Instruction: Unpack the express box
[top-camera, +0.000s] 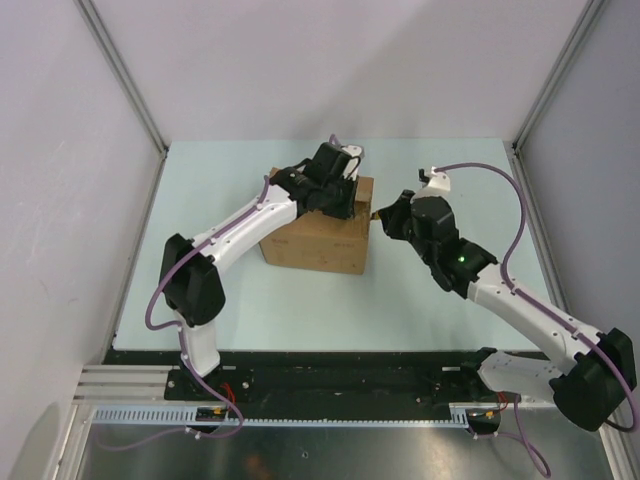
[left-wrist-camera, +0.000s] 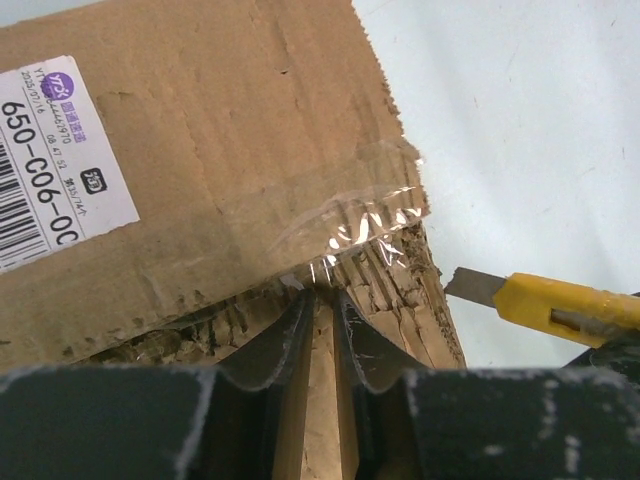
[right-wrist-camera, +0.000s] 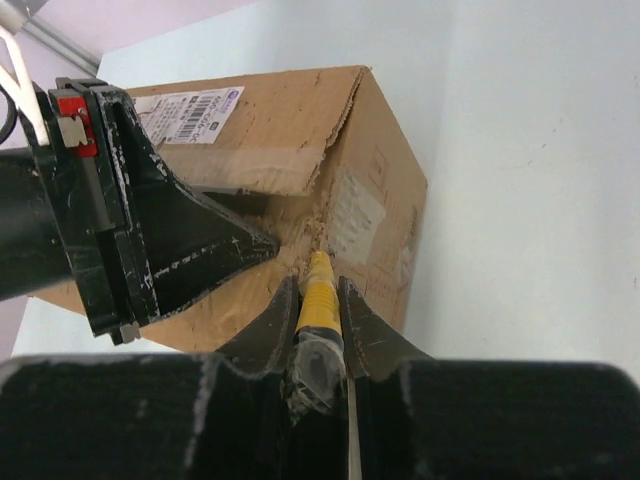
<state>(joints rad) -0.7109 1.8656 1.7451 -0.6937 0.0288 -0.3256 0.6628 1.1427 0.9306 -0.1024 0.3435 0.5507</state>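
My right gripper moves away from the box's torn seam next, then sets the yellow utility knife down on the bare table (top-camera: 418, 268) (right-wrist-camera: 510, 250) next to the box.
The express box (top-camera: 318, 240) is brown corrugated cardboard standing mid-table, with a white label (left-wrist-camera: 55, 160) and clear tape (left-wrist-camera: 330, 195) on top. Its top edge is torn and frayed (left-wrist-camera: 400, 280). My left gripper (top-camera: 335, 188) rests on the box top with its jaws nearly closed, and its tips (left-wrist-camera: 320, 296) press at the torn edge. My right gripper (top-camera: 385, 213) is at the box's right side, shut on a yellow utility knife (right-wrist-camera: 320, 300). The knife's blade (left-wrist-camera: 475, 286) points at the torn seam (right-wrist-camera: 322, 235), just short of the cardboard.
The pale green table (top-camera: 430, 300) is bounded by grey walls with metal posts (top-camera: 120, 70) left and right. The black left gripper sits close beside the knife over the box.
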